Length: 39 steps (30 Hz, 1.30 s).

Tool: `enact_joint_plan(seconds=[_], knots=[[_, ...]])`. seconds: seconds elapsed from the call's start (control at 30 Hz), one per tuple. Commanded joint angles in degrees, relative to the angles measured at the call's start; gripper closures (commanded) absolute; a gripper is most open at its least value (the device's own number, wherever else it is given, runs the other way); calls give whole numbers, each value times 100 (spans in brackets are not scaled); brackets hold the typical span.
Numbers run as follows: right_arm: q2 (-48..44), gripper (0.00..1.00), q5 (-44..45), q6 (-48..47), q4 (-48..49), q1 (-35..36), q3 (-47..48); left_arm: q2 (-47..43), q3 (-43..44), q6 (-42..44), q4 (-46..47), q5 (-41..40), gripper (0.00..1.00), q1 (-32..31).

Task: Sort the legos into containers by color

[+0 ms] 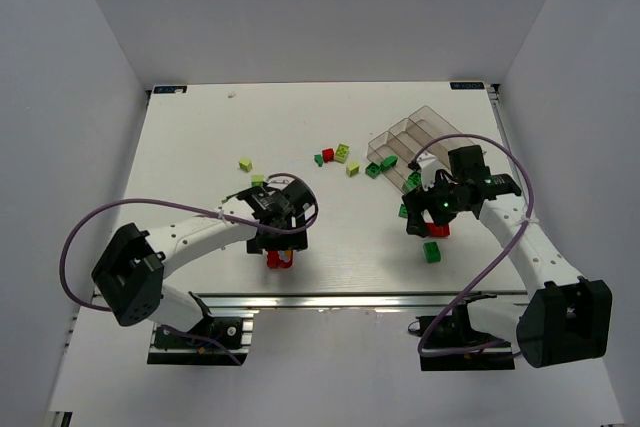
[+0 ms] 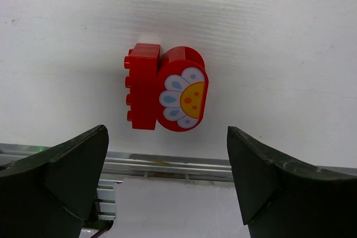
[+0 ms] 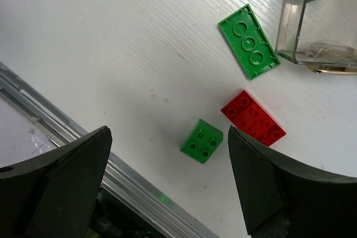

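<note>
Next, my right gripper lowers and draws back onto the small green brick (image 3: 202,141), since a gap beside the red brick (image 3: 253,118) leaves room for a finger.
In the left wrist view two red legos lie side by side on the white table: a studded brick (image 2: 143,87) and a rounded one with a flower print (image 2: 184,88). My left gripper (image 2: 166,137) hangs open just short of them, holding nothing. The top view shows the same red pair (image 1: 279,259) under the left gripper (image 1: 278,245). My right gripper (image 3: 169,135) is open and empty over a small green brick (image 3: 202,141), a red brick (image 3: 253,118) and an upturned green brick (image 3: 248,40). The clear containers (image 1: 415,137) stand at the back right, with green bricks inside.
Loose legos lie mid-table: yellow-green ones (image 1: 245,164) (image 1: 343,152), a red one (image 1: 328,155), a green one (image 1: 319,159). A green brick (image 1: 432,252) sits below the right gripper (image 1: 430,219). An aluminium rail (image 1: 360,299) runs along the table's near edge.
</note>
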Motion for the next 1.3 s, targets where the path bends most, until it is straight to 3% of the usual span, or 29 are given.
enact_joint_plan(seconds=[0.0,0.13,0.3,0.47,0.7,1.27], knots=[[-47,11,-374,-48,54,-41,215,38,-144,-66,412,-120,4,-91],[23,12,-103,-40,-130,-41,207,117,-215,-31,563,-119,4,-108],[233,15,863,-180,-700,-41,-4,-49,-144,-92,554,-295,4,-126],[655,23,1006,-198,-904,-41,-136,-628,-21,-48,615,-610,2,-161],[1200,23,1208,-92,-675,-32,-198,-1569,49,-4,967,-1191,2,-153],[2124,31,1665,75,-420,99,-233,-1649,146,198,1582,-1262,2,-161]])
